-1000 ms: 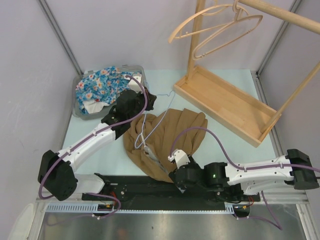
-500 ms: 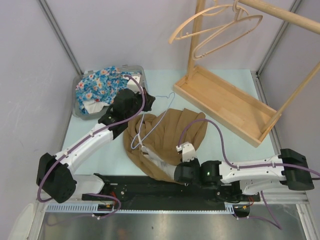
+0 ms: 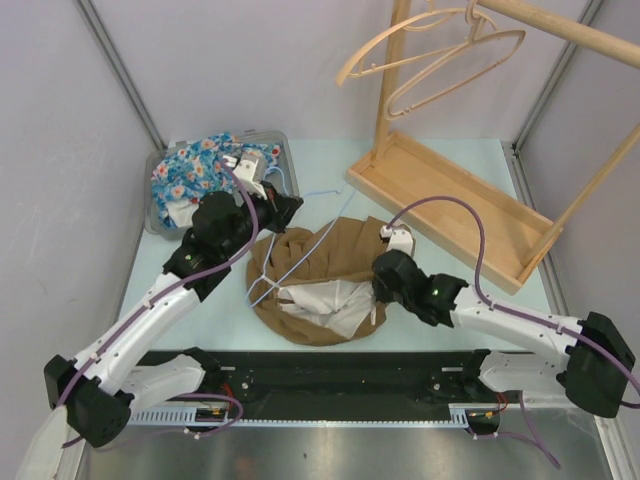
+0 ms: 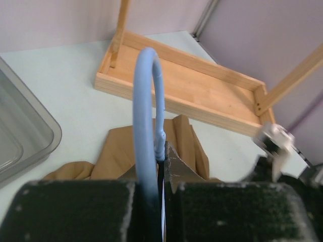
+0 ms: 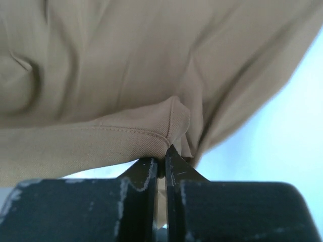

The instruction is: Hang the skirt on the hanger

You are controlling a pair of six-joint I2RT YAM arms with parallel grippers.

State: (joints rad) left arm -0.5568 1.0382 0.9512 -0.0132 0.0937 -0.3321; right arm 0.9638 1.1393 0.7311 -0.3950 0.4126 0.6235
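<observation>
My right gripper pulls the stitched edge outward next and releases it by the hanger's far end [image 3: 350, 193], which lies farther outward, still outside the skirt [image 3: 335, 255].
The tan skirt [image 3: 335, 255] lies bunched on the table between the arms, its white lining [image 3: 325, 298] turned out at the front. A light blue wire hanger [image 3: 300, 262] is held over the skirt. My left gripper [image 3: 272, 205] is shut on the hanger's neck. Its hook [image 4: 146, 91] rises between the fingers in the left wrist view, above my left gripper [image 4: 164, 159], with the skirt [image 4: 121, 151] below. My right gripper [image 3: 380, 288] is shut on a stitched edge of the skirt [image 5: 126, 75]. That fold is pinched at the fingertips of my right gripper [image 5: 161, 162].
A grey bin [image 3: 158, 226] with floral cloth [image 3: 200, 170] stands at the back left, behind my left wrist. A wooden rack base [image 3: 450, 205] sits at the back right, with wooden hangers [image 3: 430, 50] on its rail above. The rack base [image 4: 202, 85] is beyond the hook.
My right gripper has shut on the skirt's edge and moved from the near edge toward the middle, dragging cloth with it. My left arm has lifted the hanger.
</observation>
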